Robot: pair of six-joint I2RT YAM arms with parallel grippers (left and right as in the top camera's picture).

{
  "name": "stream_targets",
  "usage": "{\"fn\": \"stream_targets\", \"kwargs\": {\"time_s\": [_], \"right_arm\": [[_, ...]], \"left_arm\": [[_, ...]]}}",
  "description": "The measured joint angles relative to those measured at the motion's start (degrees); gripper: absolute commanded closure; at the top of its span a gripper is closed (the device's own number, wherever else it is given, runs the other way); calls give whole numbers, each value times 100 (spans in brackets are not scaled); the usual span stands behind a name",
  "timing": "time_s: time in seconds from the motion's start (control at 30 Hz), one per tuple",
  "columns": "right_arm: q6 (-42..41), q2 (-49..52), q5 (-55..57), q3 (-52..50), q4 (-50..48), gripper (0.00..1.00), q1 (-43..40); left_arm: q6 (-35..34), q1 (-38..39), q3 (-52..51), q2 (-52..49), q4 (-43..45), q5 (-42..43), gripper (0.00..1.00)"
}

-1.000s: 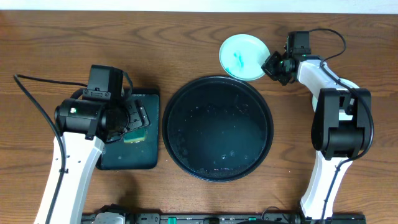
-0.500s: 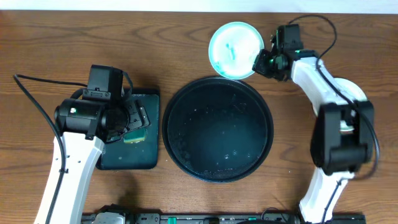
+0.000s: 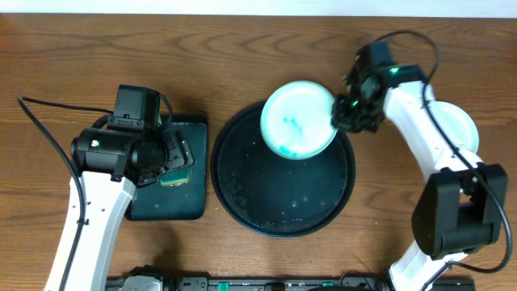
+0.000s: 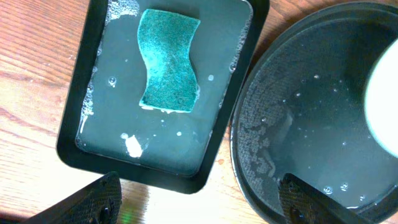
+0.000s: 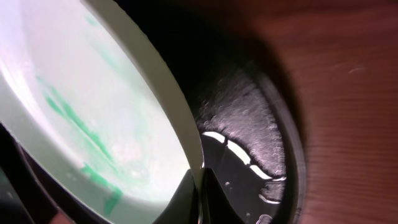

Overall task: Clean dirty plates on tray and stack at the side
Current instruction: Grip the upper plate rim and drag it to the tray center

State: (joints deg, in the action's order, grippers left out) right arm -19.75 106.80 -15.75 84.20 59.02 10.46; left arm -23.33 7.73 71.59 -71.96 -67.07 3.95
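Observation:
Next, the open left gripper moves down into the rectangular tray onto the middle of the sponge [image 3: 175, 176] below it, because the plate [image 3: 297, 120] still carries teal smears.
My right gripper [image 3: 341, 113] is shut on the rim of a pale mint plate [image 3: 297, 120] with teal smears. It holds the plate tilted over the upper right part of the large round black tray [image 3: 242, 190]. In the right wrist view the fingers [image 5: 200, 193] pinch the plate's edge [image 5: 81, 112] above the wet tray [image 5: 249, 124]. My left gripper [image 3: 174, 158] is open and empty over the small rectangular tray; its fingertips [image 4: 199, 205] straddle the gap between the two trays. The plate's edge shows in the left wrist view [image 4: 384, 93].
A green-yellow sponge [image 4: 169, 60] lies in the soapy rectangular dark tray [image 4: 155, 168] left of the round tray [image 4: 298, 143]. A second pale round plate [image 3: 464, 125] shows partly under the right arm at the table's right.
The right gripper has carried the mint plate from the table behind the tray down and left, over the tray. The left arm has not moved.

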Motion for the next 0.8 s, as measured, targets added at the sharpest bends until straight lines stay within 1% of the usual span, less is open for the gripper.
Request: {"fn": "stream_targets", "kwargs": {"time_s": [0.1,0.27,0.4,0.57,0.67,0.77,0.8], "right_arm": [[70,0,-153,-605,-409,99,269],[63,0,-413,-1626,-1209,99,531],[-85,0,-485,-1974,-1443,99,527],[-592,0,-514,-2118,-1659,99,527],[-835,0,-527,-2170,-1777,99,529],[-857,-2,-525,-2184,-1843,99,549],[-844,-2,-507,-2186,-1864,93,566]], "left_arm": [[-11,0,0,-2,0,-184,31],[-11,0,-4,-120,22,-446,37],[-140,-2,-339,-374,310,-562,39],[-522,-63,-1086,-723,767,-584,39],[-671,-85,-1449,-782,1021,-588,38],[-726,-87,-1716,-782,1340,-592,38],[-741,-87,-1814,-782,1502,-599,38]]}}
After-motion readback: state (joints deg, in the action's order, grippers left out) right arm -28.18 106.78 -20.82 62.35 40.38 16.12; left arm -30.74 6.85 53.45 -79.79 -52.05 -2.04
